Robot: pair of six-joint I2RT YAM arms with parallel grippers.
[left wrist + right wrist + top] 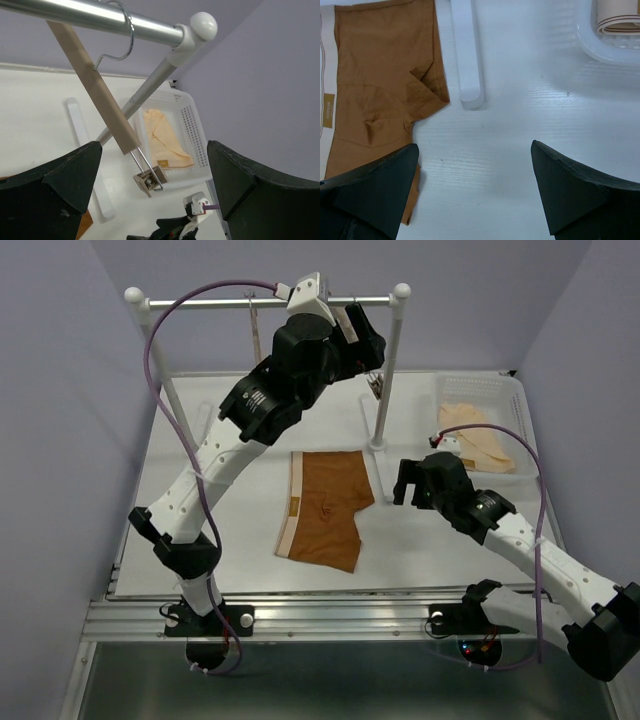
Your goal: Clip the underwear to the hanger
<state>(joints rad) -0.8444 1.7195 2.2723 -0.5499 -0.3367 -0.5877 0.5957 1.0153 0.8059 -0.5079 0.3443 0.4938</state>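
The left gripper will next lower and move outward around the bar beside its wire hook (120,35), because the hanger's light-wood bar slants just ahead of the gripper's open fingers.
The rust-orange underwear (325,505) lies flat on the white table with its tan waistband to the left. It also shows in the right wrist view (380,85). The light-wood hanger (95,85) hangs tilted by its wire hook (120,35) from the rack rail, and one end clip (150,180) dangles below it. My left gripper (368,348) is raised at the rail beside the hanger, open and empty (152,150). My right gripper (410,480) is open and empty just right of the underwear, low over the table (475,150).
The rack's rail (250,302), right post (385,370) and white foot (467,55) stand behind the underwear. A second hanger (255,330) hangs further left. A white basket (500,390) with peach garments (480,440) sits at the back right.
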